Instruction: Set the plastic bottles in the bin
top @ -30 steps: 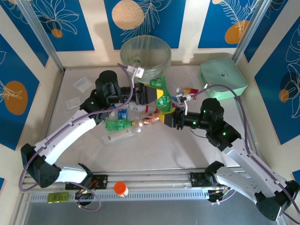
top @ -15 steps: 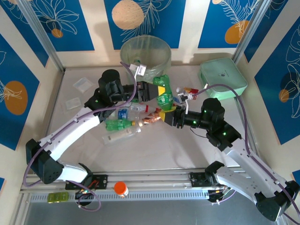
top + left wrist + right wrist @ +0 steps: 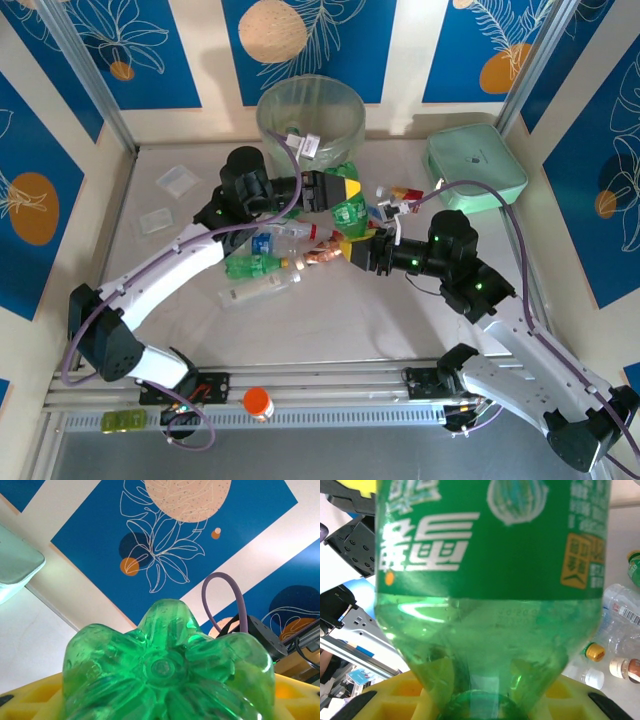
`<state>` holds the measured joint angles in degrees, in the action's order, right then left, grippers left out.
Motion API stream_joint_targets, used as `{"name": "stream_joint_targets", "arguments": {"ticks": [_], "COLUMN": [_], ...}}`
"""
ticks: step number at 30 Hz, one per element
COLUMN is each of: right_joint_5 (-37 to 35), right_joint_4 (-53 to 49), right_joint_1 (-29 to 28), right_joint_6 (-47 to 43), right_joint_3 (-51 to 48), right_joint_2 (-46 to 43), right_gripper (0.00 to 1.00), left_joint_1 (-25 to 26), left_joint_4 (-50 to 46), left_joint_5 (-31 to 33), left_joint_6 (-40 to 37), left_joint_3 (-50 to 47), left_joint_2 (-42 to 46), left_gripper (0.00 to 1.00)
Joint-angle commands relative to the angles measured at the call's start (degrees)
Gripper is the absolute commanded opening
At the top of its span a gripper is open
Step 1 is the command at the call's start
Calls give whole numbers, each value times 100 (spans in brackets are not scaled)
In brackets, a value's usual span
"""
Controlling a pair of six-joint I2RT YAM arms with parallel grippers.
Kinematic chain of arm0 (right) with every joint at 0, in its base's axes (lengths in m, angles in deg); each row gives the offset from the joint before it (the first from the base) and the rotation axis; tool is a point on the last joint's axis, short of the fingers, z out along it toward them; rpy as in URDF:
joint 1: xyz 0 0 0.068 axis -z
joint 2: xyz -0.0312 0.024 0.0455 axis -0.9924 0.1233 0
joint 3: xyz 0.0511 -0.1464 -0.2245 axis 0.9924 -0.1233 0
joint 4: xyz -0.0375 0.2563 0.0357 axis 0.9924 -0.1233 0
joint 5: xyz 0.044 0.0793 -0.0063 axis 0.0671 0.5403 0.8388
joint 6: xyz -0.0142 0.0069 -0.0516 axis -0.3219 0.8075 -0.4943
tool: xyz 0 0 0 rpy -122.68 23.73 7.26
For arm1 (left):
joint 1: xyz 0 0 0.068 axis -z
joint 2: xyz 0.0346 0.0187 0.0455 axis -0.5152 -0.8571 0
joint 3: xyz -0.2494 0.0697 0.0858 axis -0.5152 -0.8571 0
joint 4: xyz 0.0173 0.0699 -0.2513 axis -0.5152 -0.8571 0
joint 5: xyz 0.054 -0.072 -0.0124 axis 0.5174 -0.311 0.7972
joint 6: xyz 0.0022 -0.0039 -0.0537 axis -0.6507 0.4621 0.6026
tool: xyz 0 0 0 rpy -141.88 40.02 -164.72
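Note:
My left gripper should next carry the green bottle (image 3: 350, 212) outward over the bin's opening (image 3: 311, 112) and let go of it there, since the bin is uncovered just beyond.
A green plastic bottle (image 3: 350, 212) with a green label hangs above the table between both arms, just in front of the bin (image 3: 310, 112). My left gripper (image 3: 338, 191) is shut on its base. In the left wrist view the bottle's ribbed base (image 3: 167, 667) sits between the yellow fingers (image 3: 30, 702). My right gripper (image 3: 358, 248) is shut on the bottle's neck (image 3: 480, 700), with the labelled body (image 3: 490, 535) rising above. More bottles lie beneath: a green one (image 3: 255, 266), a clear one (image 3: 262, 289) and a blue-labelled one (image 3: 268, 241).
A mint-green lidded box (image 3: 476, 166) stands at the back right. Small bottles (image 3: 395, 196) lie beside the right arm. Two flat clear packets (image 3: 177, 179) (image 3: 155, 220) rest at the left. An orange-capped item (image 3: 258, 402) sits on the front rail.
My left gripper has moved right to the green bottle's base and closed on it. The bottle has tipped a little. The right arm has held still.

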<state>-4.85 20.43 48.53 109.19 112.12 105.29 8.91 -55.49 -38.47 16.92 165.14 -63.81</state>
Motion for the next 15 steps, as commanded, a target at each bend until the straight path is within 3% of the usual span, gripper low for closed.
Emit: {"name": "stream_joint_targets", "arguments": {"ticks": [1, 8, 12, 15], "right_joint_5": [-252, -848, -1296, -1405], "right_joint_4": [-250, -423, -596, -749], "right_joint_1": [3, 19, 45, 96], "right_joint_6": [-97, -14, 35, -16], "right_joint_3": [130, 266, 374, 459], "right_joint_2": [-92, -255, -469, -603], "right_gripper": [9, 68, 83, 83], "left_joint_1": [-43, -356, -691, -1026], "left_joint_4": [145, 288, -173, -458], "left_joint_5": [63, 199, 473, 840], "left_joint_6": [-60, 232, 53, 10], "left_joint_3": [290, 481, 945, 1357], "left_joint_2": [-43, -287, -534, -797], "left_gripper": [57, 50, 53, 52]}}
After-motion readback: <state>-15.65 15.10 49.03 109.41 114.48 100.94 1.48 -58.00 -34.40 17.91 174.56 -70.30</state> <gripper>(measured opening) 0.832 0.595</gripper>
